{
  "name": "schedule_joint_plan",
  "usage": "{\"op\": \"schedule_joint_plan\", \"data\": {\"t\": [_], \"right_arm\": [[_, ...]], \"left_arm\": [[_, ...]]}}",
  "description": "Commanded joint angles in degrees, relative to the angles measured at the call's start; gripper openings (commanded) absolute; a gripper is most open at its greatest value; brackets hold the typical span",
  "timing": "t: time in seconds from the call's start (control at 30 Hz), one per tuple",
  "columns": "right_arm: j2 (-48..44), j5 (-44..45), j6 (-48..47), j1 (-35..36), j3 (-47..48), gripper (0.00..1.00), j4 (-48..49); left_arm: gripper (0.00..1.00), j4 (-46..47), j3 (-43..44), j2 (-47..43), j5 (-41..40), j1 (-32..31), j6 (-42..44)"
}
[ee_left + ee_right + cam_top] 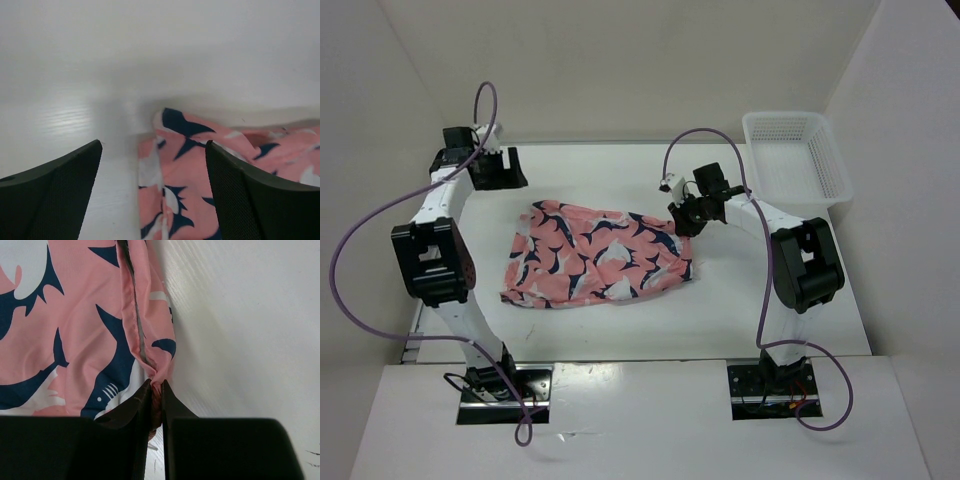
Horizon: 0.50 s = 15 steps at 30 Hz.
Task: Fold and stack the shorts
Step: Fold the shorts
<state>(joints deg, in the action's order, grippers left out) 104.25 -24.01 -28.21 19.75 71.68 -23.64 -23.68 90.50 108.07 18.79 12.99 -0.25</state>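
Observation:
Next, my left gripper goes down open toward the shorts' far corner, to the right in the top view, then pinches the shorts' edge there.
The salmon-pink shorts point(595, 255) with navy-and-white shark shapes lie spread on the white table point(620, 180) between the arms. My right gripper point(682, 222) is at their right edge, shut on a pinch of the hem; the right wrist view shows the shorts point(75, 330) bunched between the closed jaws of my right gripper point(156, 385). My left gripper point(505, 170) hovers open and empty behind the far left corner; in the left wrist view the shorts' corner point(185, 160) lies between and beyond the spread fingers of my left gripper point(152, 200).
A white perforated plastic basket point(795, 155) stands at the back right corner of the table. White walls enclose the back and both sides. Purple cables loop from both arms.

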Motion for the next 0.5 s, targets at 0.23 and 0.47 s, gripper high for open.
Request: {"op": "schedule_joint_plan", "data": {"t": [0.23,0.47], "right_arm": [[-1.5,-0.5,-1.1,0.6,0.3,0.16,-1.3],[-1.5,-0.5,-1.1,0.6,0.3,0.16,-1.3]], "left_arm": [[0.92,-16.7,15.5,17.2,21.1,0.2,0.3],[0.92,-14.7,14.6,18.5,13.7,0.2,0.3]]}}
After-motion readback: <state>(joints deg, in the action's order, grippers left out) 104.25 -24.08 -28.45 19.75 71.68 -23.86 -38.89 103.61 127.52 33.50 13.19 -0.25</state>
